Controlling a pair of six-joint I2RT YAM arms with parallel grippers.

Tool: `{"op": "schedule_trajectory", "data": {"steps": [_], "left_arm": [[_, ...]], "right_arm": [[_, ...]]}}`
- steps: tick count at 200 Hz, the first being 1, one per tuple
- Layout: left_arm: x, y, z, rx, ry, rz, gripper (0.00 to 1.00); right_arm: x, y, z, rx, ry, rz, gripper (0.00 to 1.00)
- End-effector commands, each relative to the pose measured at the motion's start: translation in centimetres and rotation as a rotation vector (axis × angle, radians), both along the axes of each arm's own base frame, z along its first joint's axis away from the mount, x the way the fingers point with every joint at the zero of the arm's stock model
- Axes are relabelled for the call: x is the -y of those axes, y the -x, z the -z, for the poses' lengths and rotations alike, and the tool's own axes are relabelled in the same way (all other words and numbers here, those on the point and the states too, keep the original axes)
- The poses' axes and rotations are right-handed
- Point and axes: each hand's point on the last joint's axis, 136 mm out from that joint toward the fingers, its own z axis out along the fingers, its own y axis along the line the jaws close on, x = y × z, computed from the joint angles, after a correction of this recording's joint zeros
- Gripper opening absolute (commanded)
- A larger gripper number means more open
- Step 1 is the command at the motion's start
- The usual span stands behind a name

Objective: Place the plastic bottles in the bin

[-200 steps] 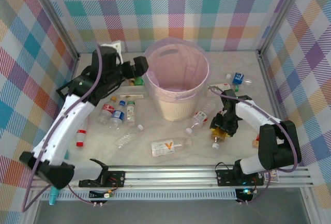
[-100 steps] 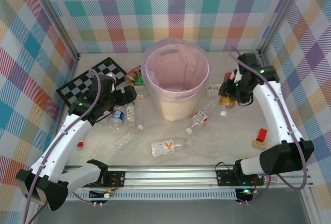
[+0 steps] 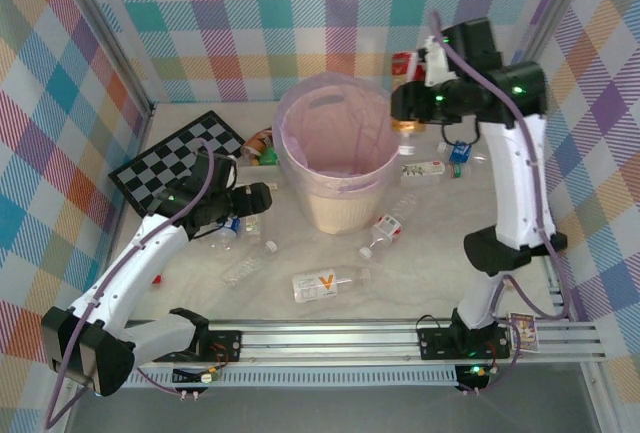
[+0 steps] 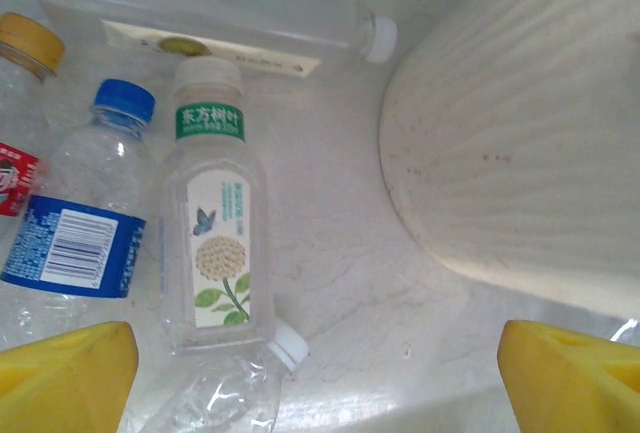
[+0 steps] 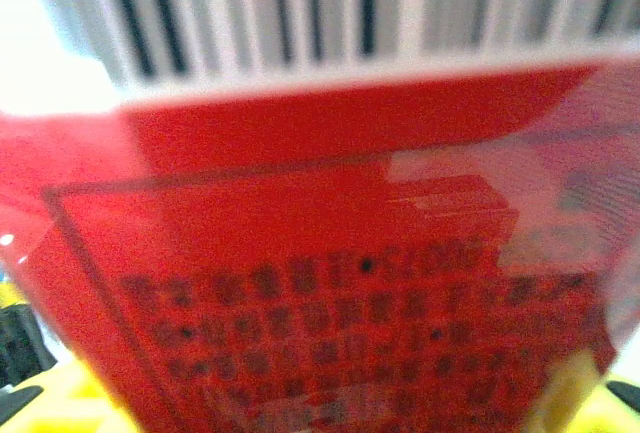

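The bin's pink-lined opening (image 3: pixel 335 133) is beside and below, so my right gripper will next move the amber bottle (image 3: pixel 405 125) over the bin's rim, lower it inside and let it go there.
The cream bin (image 3: pixel 340 208) with a pink liner stands at the table's middle back. My right gripper (image 3: pixel 408 111) is raised at the bin's right rim, shut on an amber plastic bottle (image 3: pixel 405 125). Its red label (image 5: pixel 320 253) is pressed close to the right wrist camera. My left gripper (image 3: pixel 256 198) hangs open just left of the bin, over a cluster of bottles. In the left wrist view the open gripper (image 4: pixel 320 383) has the capped end of a crushed clear bottle and some bare table between its tips. A flower-label bottle (image 4: pixel 215 243), a blue-label bottle (image 4: pixel 85 223) and a crushed clear bottle (image 4: pixel 215 393) lie to its left, and the bin wall (image 4: pixel 530 123) is to its right.
More bottles lie in front of the bin: an orange-label one (image 3: pixel 330 283), a clear one (image 3: pixel 248 265) and a red-label one (image 3: pixel 385 231). Small bottles (image 3: pixel 458 151) sit at the right back. A checkerboard (image 3: pixel 175 158) lies at the back left. Plaid walls enclose the table.
My right arm lifted the amber bottle from the front right of the table up to the bin's right rim. My left arm drew back from the bin's far left to the bottle cluster.
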Motion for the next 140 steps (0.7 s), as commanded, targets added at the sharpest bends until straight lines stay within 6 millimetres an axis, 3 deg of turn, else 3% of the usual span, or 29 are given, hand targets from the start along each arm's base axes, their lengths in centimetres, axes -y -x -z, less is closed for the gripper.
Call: {"op": "schedule_trajectory", "data": {"steps": [1,47,81,140], "left_arm": [[1.2,1.8,0.1,-0.029,-0.032,0.116,0.92],[3.0,4.3,0.3,-0.035,-0.009,0.225,0.90],[3.7,5.6,-0.4,-0.005,-0.005,0.287,0.87],[6.5,7.0,0.4,0.018,-0.026,0.389,0.87]], "right_arm": [[-4.2,-0.4,1.0,-0.030,-0.059,-0.096,0.45],[-8.9,-2.7,5.3,-0.093,-0.036,-0.159,0.45],[-9.2,-3.5,10.0,-0.169,0.073,-0.151,0.46],[-9.9,-3.5,17.9,-0.273,0.220,-0.145,0.49]]}}
